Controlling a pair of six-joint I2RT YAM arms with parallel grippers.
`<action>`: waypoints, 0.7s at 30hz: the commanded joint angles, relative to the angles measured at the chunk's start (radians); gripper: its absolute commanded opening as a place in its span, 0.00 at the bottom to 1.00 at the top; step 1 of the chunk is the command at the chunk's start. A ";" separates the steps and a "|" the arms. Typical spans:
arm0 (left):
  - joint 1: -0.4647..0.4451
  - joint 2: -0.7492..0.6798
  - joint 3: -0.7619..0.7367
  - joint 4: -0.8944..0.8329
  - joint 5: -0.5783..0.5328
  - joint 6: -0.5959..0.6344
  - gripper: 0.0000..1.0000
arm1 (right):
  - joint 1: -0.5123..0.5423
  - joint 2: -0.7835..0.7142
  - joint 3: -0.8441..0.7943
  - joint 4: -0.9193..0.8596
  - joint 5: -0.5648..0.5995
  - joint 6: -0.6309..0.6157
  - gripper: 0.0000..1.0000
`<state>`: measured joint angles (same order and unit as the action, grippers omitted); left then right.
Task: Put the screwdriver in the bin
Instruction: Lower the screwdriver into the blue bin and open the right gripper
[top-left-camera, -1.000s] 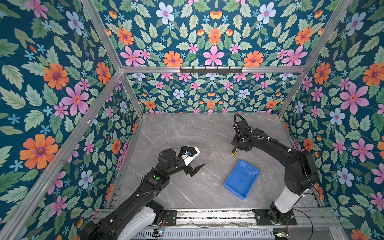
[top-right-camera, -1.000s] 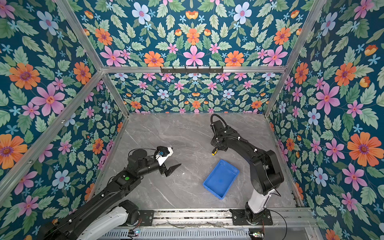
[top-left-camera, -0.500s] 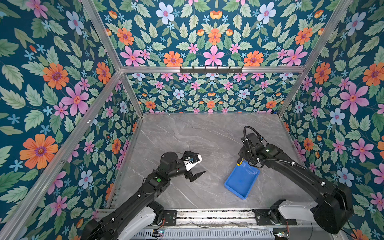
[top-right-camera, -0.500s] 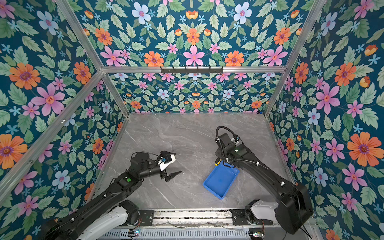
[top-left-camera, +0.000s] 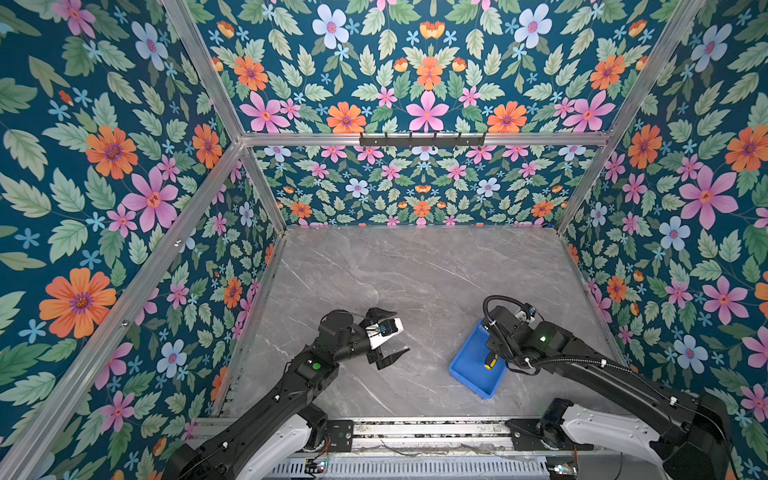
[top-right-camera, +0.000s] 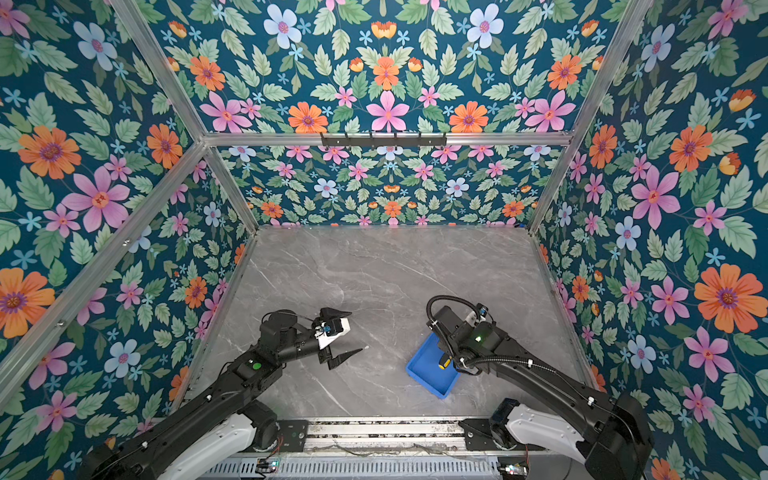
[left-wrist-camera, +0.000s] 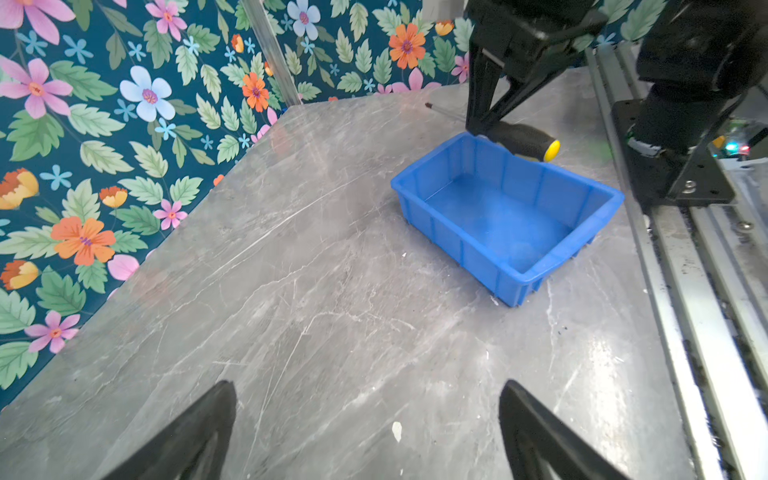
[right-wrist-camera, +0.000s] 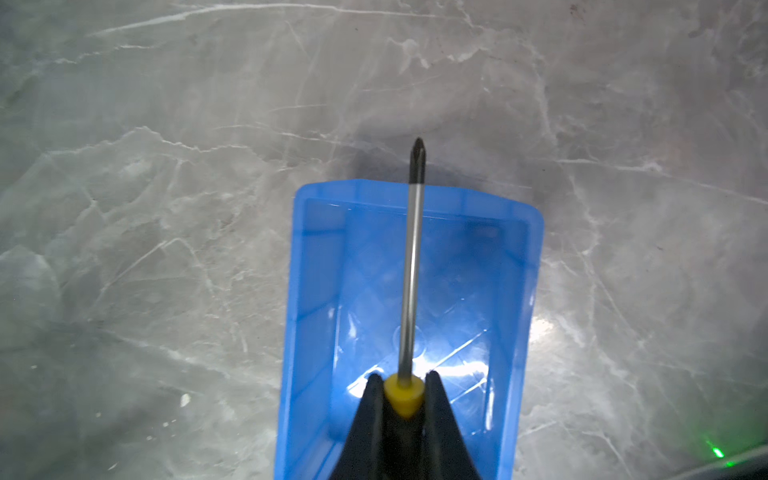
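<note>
I need to lower my right gripper next toward the bin's bottom, shifting toward my left gripper, and release the screwdriver, as the screwdriver's tip reaches past the bin's end.
The blue bin sits on the grey marble table, front right. My right gripper is shut on the screwdriver at its yellow-and-black handle and holds it over the bin. In the right wrist view the shaft runs along the bin and its dark tip reaches past the end wall. The handle's yellow end shows in both top views. My left gripper hovers open and empty left of the bin.
Floral walls close in the table on three sides. An aluminium rail runs along the front edge, with both arm bases on it. Bare marble lies behind and between the arms.
My right arm has swung toward the front, carrying the screwdriver from behind the bin to over its inside. The left gripper has drifted slightly toward the front.
</note>
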<state>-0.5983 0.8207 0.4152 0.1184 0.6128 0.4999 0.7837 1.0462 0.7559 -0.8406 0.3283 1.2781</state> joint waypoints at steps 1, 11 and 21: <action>-0.001 0.019 0.026 0.001 0.067 0.019 1.00 | 0.004 -0.004 -0.082 0.104 0.004 -0.001 0.03; -0.001 0.055 0.030 -0.030 0.075 0.031 1.00 | 0.005 0.220 0.049 0.149 -0.032 -0.068 0.02; -0.001 0.070 0.030 -0.031 0.083 0.009 1.00 | 0.008 0.207 -0.055 0.208 -0.090 -0.025 0.02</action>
<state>-0.5995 0.8875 0.4404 0.0956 0.6872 0.5095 0.7910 1.2667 0.7296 -0.6544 0.2535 1.2247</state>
